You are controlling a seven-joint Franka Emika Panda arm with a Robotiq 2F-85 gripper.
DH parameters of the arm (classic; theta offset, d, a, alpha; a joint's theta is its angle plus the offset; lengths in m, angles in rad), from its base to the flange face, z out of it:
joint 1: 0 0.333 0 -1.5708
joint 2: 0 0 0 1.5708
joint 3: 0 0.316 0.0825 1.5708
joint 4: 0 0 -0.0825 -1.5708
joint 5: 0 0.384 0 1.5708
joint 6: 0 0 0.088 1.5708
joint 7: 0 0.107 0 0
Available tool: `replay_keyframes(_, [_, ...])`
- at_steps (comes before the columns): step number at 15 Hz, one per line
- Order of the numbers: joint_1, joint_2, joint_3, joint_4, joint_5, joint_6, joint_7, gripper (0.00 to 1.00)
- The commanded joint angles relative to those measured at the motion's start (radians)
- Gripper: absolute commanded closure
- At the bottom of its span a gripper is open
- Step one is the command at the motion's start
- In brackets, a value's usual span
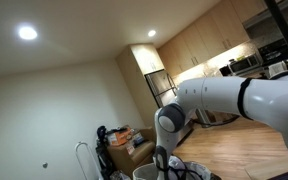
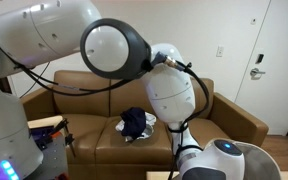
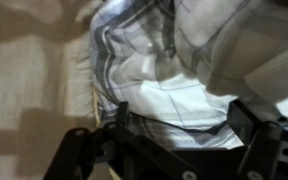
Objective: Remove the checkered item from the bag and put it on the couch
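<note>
The checkered cloth lies in crumpled folds below my gripper in the whitish-rimmed bag, between its wide-open fingers. I should move my gripper mostly sideways next, a bit back toward my base and only slightly lower, and close it there.
In the wrist view the checkered item (image 3: 169,75), a white cloth with grey checks, fills the middle and lies crumpled on a tan surface. My gripper (image 3: 181,125) sits right over it. The two dark fingers are wide apart, with folds of the cloth between them and not pinched. The brown couch (image 2: 94,95) shows in an exterior view with a dark blue and white bundle (image 2: 135,122) on its seat. My arm (image 2: 174,95) hides much of that view. In an exterior view my gripper (image 1: 163,160) hangs low beside a whitish rim (image 1: 144,172), perhaps the bag.
A white wall and a door (image 2: 256,60) stand behind the couch. A kitchen with wooden cabinets (image 1: 199,45) and wood floor (image 1: 239,150) lies beyond the arm. Cluttered boxes and bags (image 1: 119,140) stand by the wall.
</note>
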Motion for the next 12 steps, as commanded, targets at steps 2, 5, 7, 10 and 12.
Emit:
replay_keyframes(2, [-0.13,0.114,0.13,0.13,-0.005,0.02,-0.048,0.0])
replay_keyframes(5, [-0.202,0.172,0.207,0.193,0.0,-0.005,-0.071,0.0])
replay_keyframes(7, [-0.217,0.208,0.214,0.238,-0.01,-0.044,-0.07,0.0])
replay_keyframes(10, [-0.244,0.232,0.25,0.297,0.011,-0.187,-0.079,0.33])
replay_keyframes(12, [-0.282,0.236,0.309,0.335,0.029,-0.328,-0.147,0.47])
